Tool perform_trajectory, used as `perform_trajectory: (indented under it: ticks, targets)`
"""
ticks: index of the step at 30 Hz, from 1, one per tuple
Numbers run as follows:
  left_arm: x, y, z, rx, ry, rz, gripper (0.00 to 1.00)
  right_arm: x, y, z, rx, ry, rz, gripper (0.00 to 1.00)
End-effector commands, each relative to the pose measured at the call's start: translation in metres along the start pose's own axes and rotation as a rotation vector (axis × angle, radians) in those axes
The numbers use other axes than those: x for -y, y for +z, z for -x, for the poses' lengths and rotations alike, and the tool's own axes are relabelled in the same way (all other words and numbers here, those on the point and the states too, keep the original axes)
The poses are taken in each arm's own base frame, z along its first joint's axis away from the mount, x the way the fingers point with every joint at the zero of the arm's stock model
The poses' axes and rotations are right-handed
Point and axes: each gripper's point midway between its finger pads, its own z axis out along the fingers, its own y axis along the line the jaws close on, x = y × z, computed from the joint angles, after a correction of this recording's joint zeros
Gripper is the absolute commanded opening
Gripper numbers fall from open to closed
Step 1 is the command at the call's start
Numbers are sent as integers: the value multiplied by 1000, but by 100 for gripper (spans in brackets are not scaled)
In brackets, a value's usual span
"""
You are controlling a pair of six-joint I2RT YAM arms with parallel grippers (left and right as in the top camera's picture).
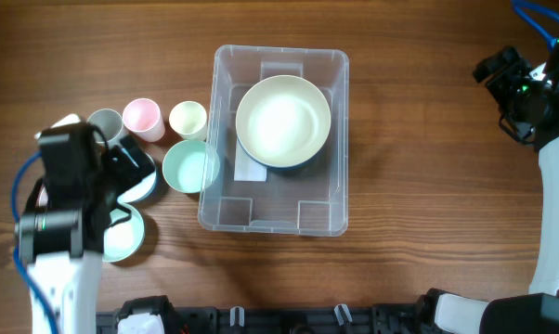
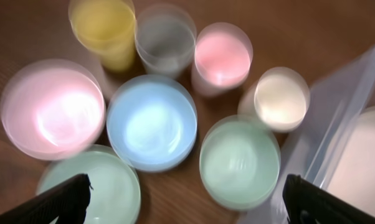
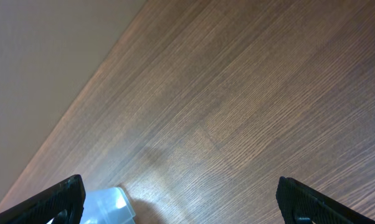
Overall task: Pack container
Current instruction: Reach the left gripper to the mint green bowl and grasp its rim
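I will move my left gripper back and down next, with its fingers open, away from the container and onto the near rim of the mint bowl (image 2: 91, 186).
The clear container (image 1: 342, 158) stands mid-table with a large cream bowl (image 1: 283, 121) inside it. My left gripper (image 1: 120, 172) is open and empty, above a cluster of bowls and cups to the container's left. In the left wrist view its fingers (image 2: 187, 208) frame a blue bowl (image 2: 151, 122), a green bowl (image 2: 239, 162) and a mint bowl (image 2: 91, 186). The container's wall (image 2: 343, 112) shows at the right of that view. My right gripper (image 1: 502, 79) is open and empty at the far right; its wrist view (image 3: 181, 202) shows bare wood and one container corner (image 3: 106, 205).
Pink cup (image 1: 141, 117), cream cup (image 1: 188, 119) and grey cup (image 1: 104, 123) stand in a row left of the container. The left wrist view also shows a yellow cup (image 2: 103, 28) and a pink bowl (image 2: 52, 109). The table is brown wood.
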Motion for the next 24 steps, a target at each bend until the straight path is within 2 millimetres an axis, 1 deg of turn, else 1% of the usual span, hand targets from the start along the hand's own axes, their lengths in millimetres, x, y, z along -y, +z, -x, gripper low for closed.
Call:
perform_trajectory:
  ticks: [1, 2, 5, 8, 10, 14, 18, 20, 22, 24]
  targets:
    - [-23, 16, -28, -188, -237, 102, 100, -2, 1, 1, -2, 6, 6, 99]
    - [-35, 18, -31, -210, -293, 152, 100, -2, 1, 1, -2, 6, 6, 100]
    - [-63, 17, -35, -237, -405, 226, 100, -2, 1, 1, -2, 6, 6, 99]
    - [-90, 7, -41, -243, -502, 284, 100, -2, 1, 1, -1, 6, 6, 99]
    - [-108, -3, -48, -243, -572, 328, 100, -2, 1, 1, -2, 6, 6, 100]
    - [-133, -12, -62, -217, -658, 371, 100, -2, 1, 1, -1, 6, 6, 100]
    - [-139, -10, -62, -165, -729, 340, 100, -2, 1, 1, -2, 6, 6, 100]
    - [-140, -8, -62, -167, -730, 342, 100, -2, 1, 1, -2, 6, 6, 100]
    - [-141, -1, -65, -187, -732, 345, 100, -2, 1, 1, -2, 6, 6, 100]
    - [-140, 14, -76, -233, -747, 337, 100, -2, 1, 1, -1, 6, 6, 100]
